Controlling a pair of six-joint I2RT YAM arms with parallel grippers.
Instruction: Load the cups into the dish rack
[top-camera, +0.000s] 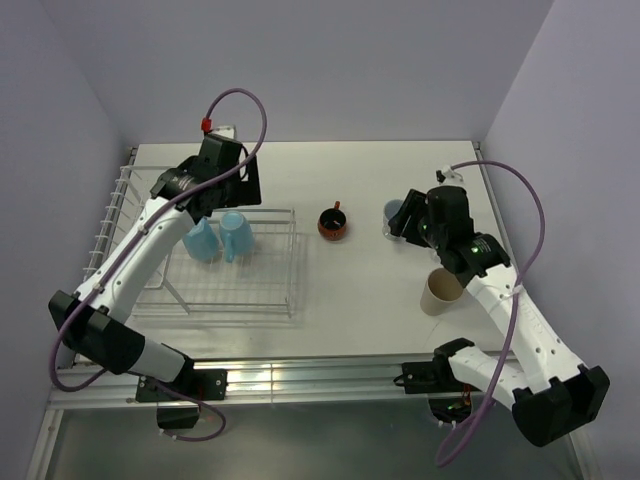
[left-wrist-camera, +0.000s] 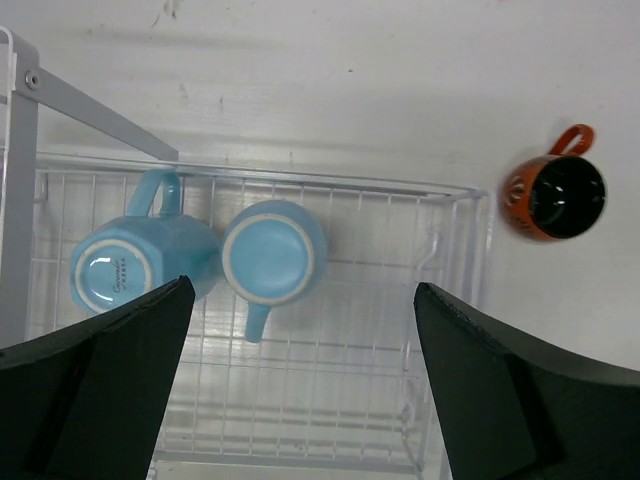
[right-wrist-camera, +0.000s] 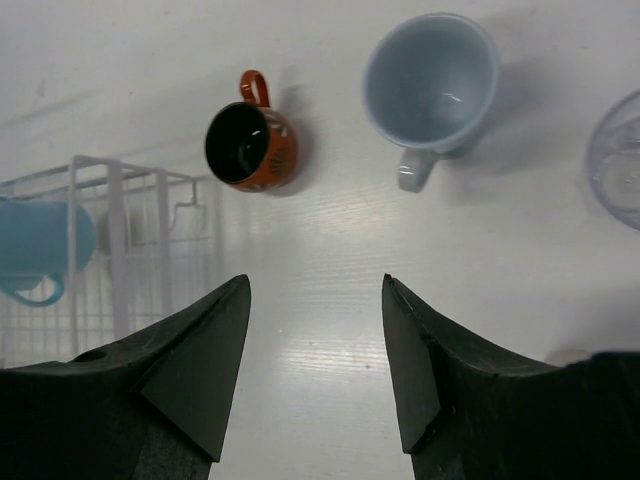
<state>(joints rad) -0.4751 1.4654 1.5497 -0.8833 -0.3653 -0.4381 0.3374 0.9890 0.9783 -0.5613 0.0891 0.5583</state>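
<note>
My right gripper moves back and down to the side of the cream cup's rim facing the rack next, since the cup stands opening up nearer my base.
Two light blue cups (left-wrist-camera: 130, 265) (left-wrist-camera: 272, 250) stand upside down side by side in the white wire dish rack (left-wrist-camera: 330, 400). My left gripper (left-wrist-camera: 302, 290) hovers above them, open and holding nothing. From above, the rack (top-camera: 260, 290) lies at the left with my left gripper (top-camera: 238, 192) over its far edge. A red-orange cup (right-wrist-camera: 250, 145) and a pale grey cup (right-wrist-camera: 432, 85) stand upright on the table. My right gripper (right-wrist-camera: 315, 285) is open above the table, short of both. A cream cup (top-camera: 442, 290) stands by the right arm.
The rack's raised end (top-camera: 112, 215) runs along the table's left edge. A pale round rim (right-wrist-camera: 620, 165) shows at the right edge of the right wrist view. White table (top-camera: 350, 290) lies between the rack and the cream cup. Walls close in on three sides.
</note>
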